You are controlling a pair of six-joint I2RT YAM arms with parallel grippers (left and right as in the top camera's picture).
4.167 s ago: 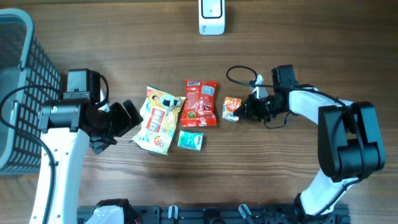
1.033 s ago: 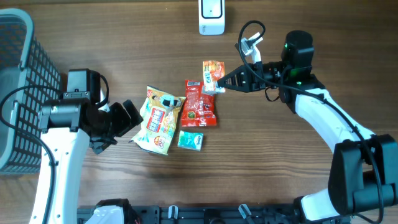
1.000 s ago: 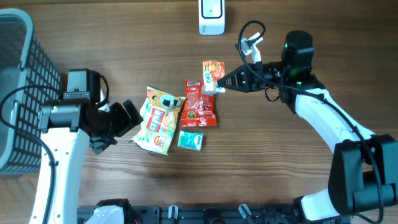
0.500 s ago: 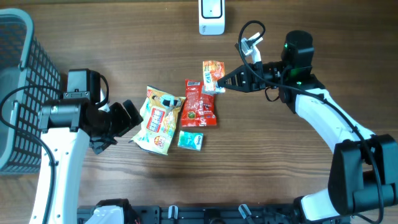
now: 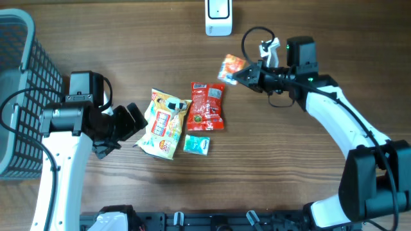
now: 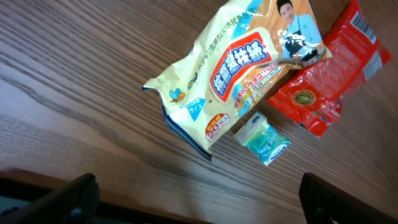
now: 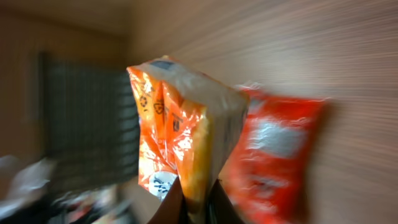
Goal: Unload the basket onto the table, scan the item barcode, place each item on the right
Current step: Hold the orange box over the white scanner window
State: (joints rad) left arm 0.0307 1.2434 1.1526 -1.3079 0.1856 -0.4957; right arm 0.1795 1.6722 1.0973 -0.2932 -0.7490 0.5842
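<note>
The robot's right gripper will next move outward to the scanner (image 5: 218, 17), then across to let go of the packet on the empty tabletop, which is to its right in the overhead view.
A small orange tissue packet (image 5: 232, 65) hangs above the table in front of the white barcode scanner (image 5: 218, 17), with my right gripper (image 5: 243, 75) shut on its edge. In the right wrist view the same orange packet (image 7: 180, 130) fills the middle, pinched between my right gripper (image 7: 194, 202), and the picture is blurred. My left gripper (image 5: 131, 122) stands open at the left, just beside the yellow pack of floor wipes (image 5: 164, 123), with nothing between its fingers (image 6: 62, 196).
A red packet (image 5: 207, 106) and a small teal packet (image 5: 196, 144) lie mid-table by the yellow pack (image 6: 242, 68). The red packet (image 6: 329, 74) and teal packet (image 6: 264, 138) also show in the left wrist view. A grey-blue mesh basket (image 5: 19, 96) stands at the far left.
My right gripper has lifted and swung the orange packet up and slightly to the left, closer to the scanner, and tilted it. The left arm has not moved.
</note>
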